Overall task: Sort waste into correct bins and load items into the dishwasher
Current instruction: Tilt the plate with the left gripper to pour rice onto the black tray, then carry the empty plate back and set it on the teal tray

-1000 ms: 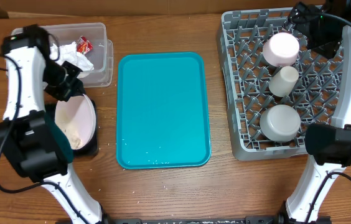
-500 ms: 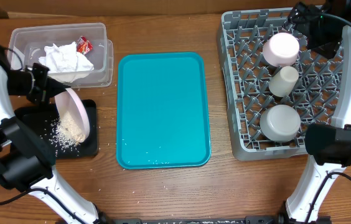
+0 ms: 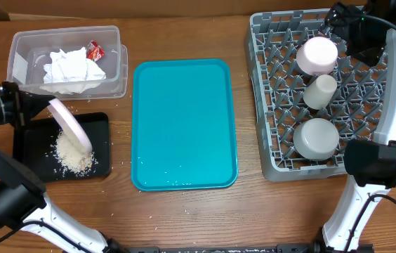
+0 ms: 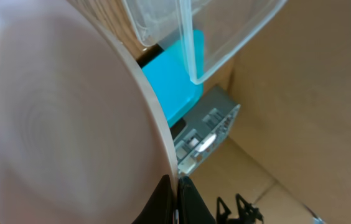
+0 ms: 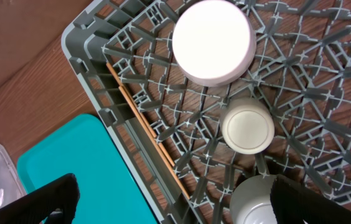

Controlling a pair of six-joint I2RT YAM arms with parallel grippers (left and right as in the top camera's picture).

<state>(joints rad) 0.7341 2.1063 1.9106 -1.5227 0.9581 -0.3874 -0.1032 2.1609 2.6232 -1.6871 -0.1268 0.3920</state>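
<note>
My left gripper will swing across next, lower the plate (image 3: 71, 128) flat onto the teal tray (image 3: 180, 124) and then let it go, as the tray is below and to its right in the overhead view.
My left gripper (image 3: 41, 112) is shut on the rim of the large white plate (image 3: 71, 128), which is tipped steeply on edge over the black tray (image 3: 100, 125). A heap of rice crumbs (image 3: 74, 160) lies on that tray below the plate. In the left wrist view the plate (image 4: 63, 130) fills the left side, and the gripper (image 4: 177, 198) pinches its edge. The clear tub (image 3: 112, 67) holds the tissue (image 3: 71, 67) and the red wrapper (image 3: 95, 50). The grey rack (image 3: 272, 105) holds the dish (image 3: 317, 55), tumbler (image 3: 320, 91) and bowl (image 3: 316, 138). My right gripper (image 5: 175, 200) hangs open above it.
The teal tray (image 3: 184, 123) lies between the bins and the rack. Two thin wooden sticks (image 5: 144, 127) rest along the rack's left wall. Stray crumbs dot the wood around the black tray. Cardboard stands beyond the table's far edge.
My left arm has swung out to the left and tipped the plate steeper. The rice has slid off the plate onto the black tray. The right arm has stayed put.
</note>
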